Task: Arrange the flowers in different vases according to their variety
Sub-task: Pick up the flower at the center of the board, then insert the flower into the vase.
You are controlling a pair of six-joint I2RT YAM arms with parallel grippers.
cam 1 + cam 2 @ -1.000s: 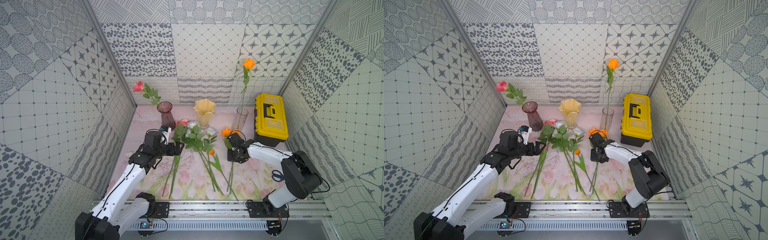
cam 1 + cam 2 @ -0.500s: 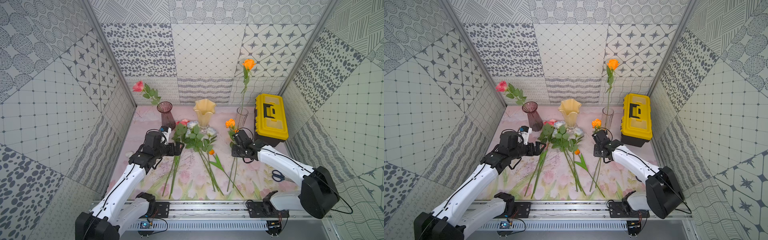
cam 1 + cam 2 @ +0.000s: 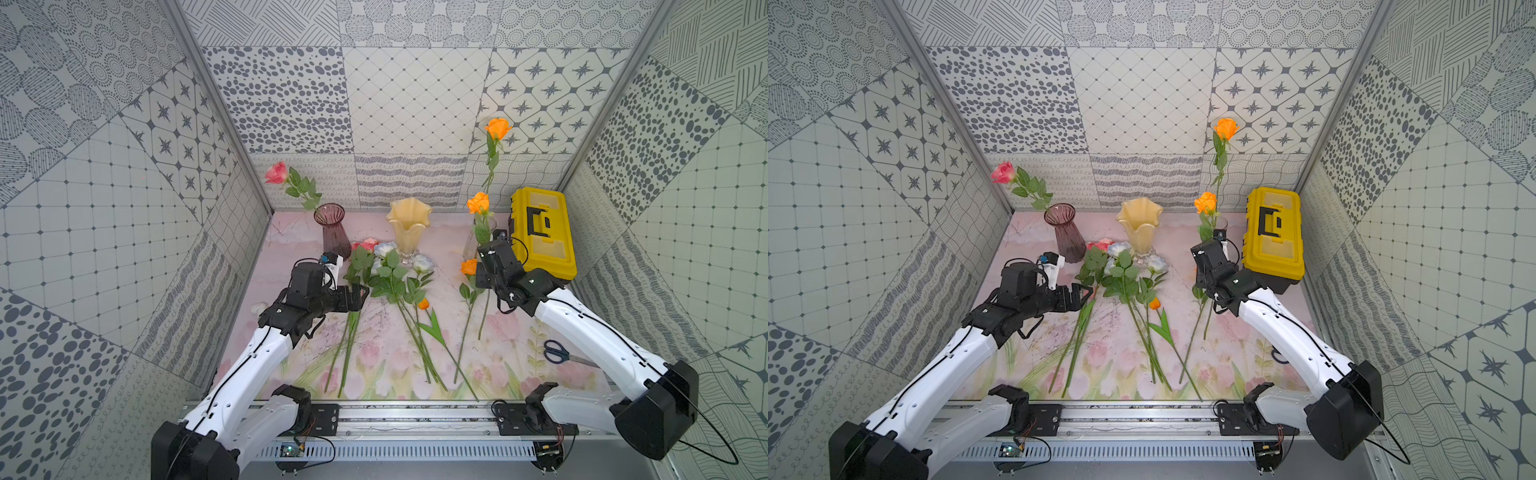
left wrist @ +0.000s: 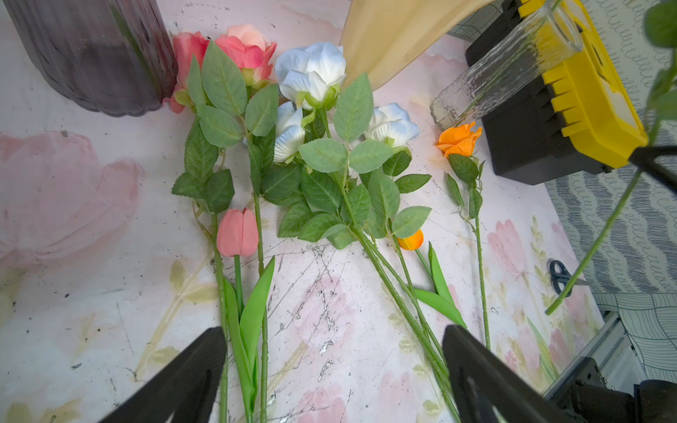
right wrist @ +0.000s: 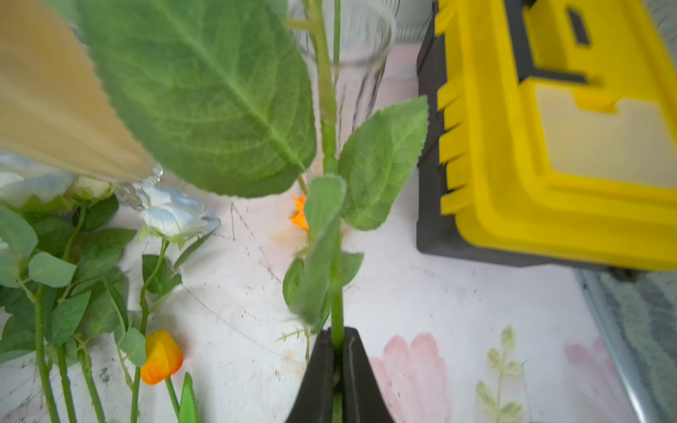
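The green stem will go up and outward over the clear vase's opening [image 3: 488, 217] [image 5: 347, 33] in my right gripper. Then it will go down beside the matching orange rose, and my right gripper will release it.
My right gripper [image 5: 337, 335] is shut on the green stem of an orange rose [image 3: 478, 203], held upright above the mat just in front of the clear vase [image 4: 505, 62]. That vase holds a tall orange rose [image 3: 497, 128]. A pink rose [image 3: 276, 172] leans out of the purple vase [image 3: 334, 232]. The cream vase [image 3: 407, 228] holds nothing. On the mat lie pink roses [image 4: 245, 47], white roses [image 4: 311, 73], an orange rose [image 4: 458, 139], a pink tulip [image 4: 237, 232] and an orange tulip [image 3: 423, 304]. My left gripper [image 4: 333, 331] hovers open over their stems.
A yellow-and-black toolbox [image 3: 542, 232] stands at the back right, right beside the clear vase and my right arm. Scissors [image 3: 557, 351] lie on the mat's right edge. Patterned walls close in three sides; a metal rail [image 3: 415, 415] runs along the front.
My right gripper has lifted the orange rose off the mat and carried it up and back toward the clear vase. The left arm has not moved.
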